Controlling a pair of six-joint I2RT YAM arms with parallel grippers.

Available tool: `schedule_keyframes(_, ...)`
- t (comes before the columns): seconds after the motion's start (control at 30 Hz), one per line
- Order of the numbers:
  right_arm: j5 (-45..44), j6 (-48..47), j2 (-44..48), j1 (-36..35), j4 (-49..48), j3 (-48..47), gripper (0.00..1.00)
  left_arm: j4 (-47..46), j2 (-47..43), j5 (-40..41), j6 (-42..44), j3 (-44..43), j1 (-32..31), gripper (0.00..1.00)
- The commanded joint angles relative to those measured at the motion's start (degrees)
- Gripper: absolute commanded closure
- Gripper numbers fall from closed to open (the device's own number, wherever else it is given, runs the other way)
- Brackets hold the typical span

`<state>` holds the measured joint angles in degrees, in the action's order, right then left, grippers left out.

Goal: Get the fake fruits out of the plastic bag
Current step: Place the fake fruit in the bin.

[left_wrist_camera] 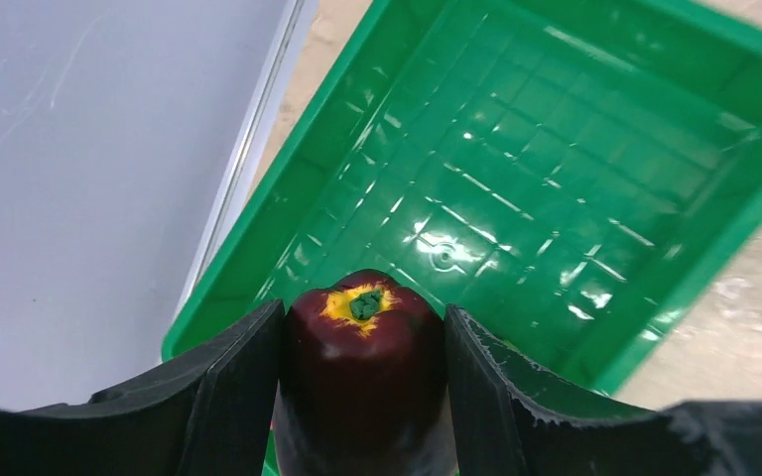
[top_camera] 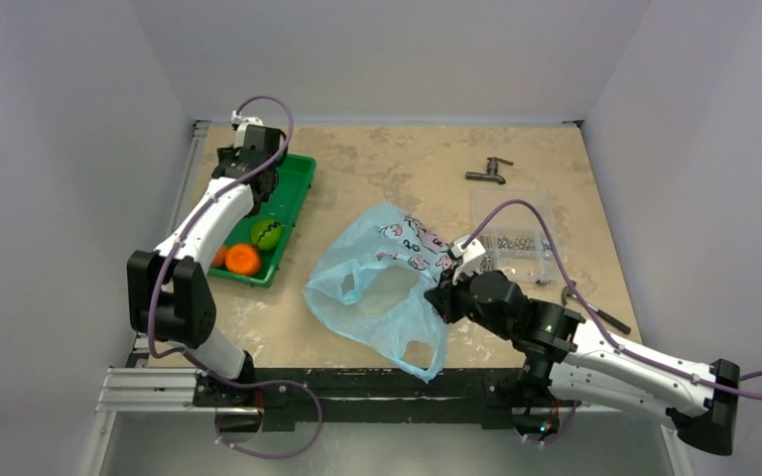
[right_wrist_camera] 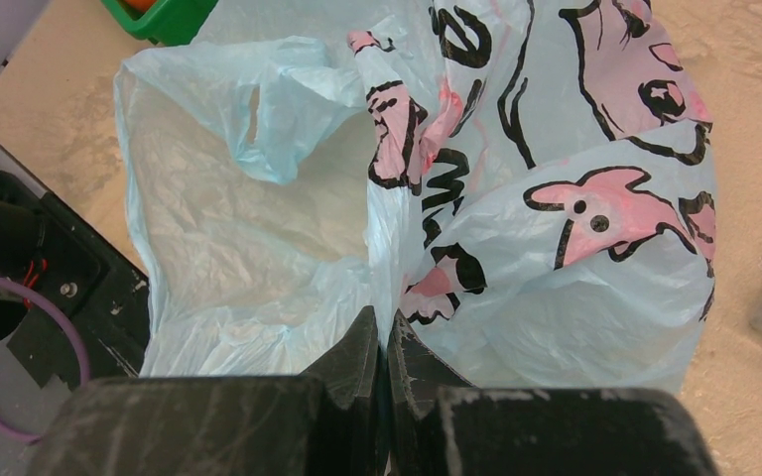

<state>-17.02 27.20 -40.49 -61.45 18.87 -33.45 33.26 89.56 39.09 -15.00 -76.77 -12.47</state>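
Observation:
My left gripper needs to move down next and let go of the dark maroon fruit on the tray's bare bottom beside the green fruit [top_camera: 266, 234], because the tray's bottom is below the gripper.
My left gripper [left_wrist_camera: 362, 327] is shut on the dark maroon fruit [left_wrist_camera: 362, 387] and holds it over the far end of the green tray [left_wrist_camera: 575, 178]; in the top view the gripper [top_camera: 256, 171] hides the fruit. The green fruit [top_camera: 266, 234] and the orange fruit [top_camera: 243, 260] lie at the tray's near end; a reddish fruit [top_camera: 219, 256] shows partly behind the left arm. The light-blue plastic bag [top_camera: 382, 288] with pink print lies open mid-table. My right gripper [right_wrist_camera: 385, 332] is shut on the bag's edge [right_wrist_camera: 397, 268], on its right side [top_camera: 446, 290].
A clear rigid box [top_camera: 516, 233] with small metal parts stands right of the bag. A dark metal tap [top_camera: 489, 175] lies behind it. A dark tool [top_camera: 595, 312] lies near the right arm. The table's left edge rail runs beside the tray [top_camera: 288, 198].

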Motion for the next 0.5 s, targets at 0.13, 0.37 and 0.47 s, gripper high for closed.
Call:
schedule_keyframes(0.13,0.9,-1.1,0.2,-0.1,-2.2,-0.2,1.00,-6.3,7.1,4.8,13.9,-0.1,2.3,1.00)
schedule_keyframes(0.37,2.0,-1.5,0.0,-0.1,-3.2,0.2,1.00,4.1,14.4,-1.5,10.8,-6.9,5.2,1.00)
schedule_keyframes(0.47,2.2,-1.6,-0.4,0.0,-3.3,0.2,1.00,6.6,17.3,-0.6,12.1,-8.7,5.5,1.00)
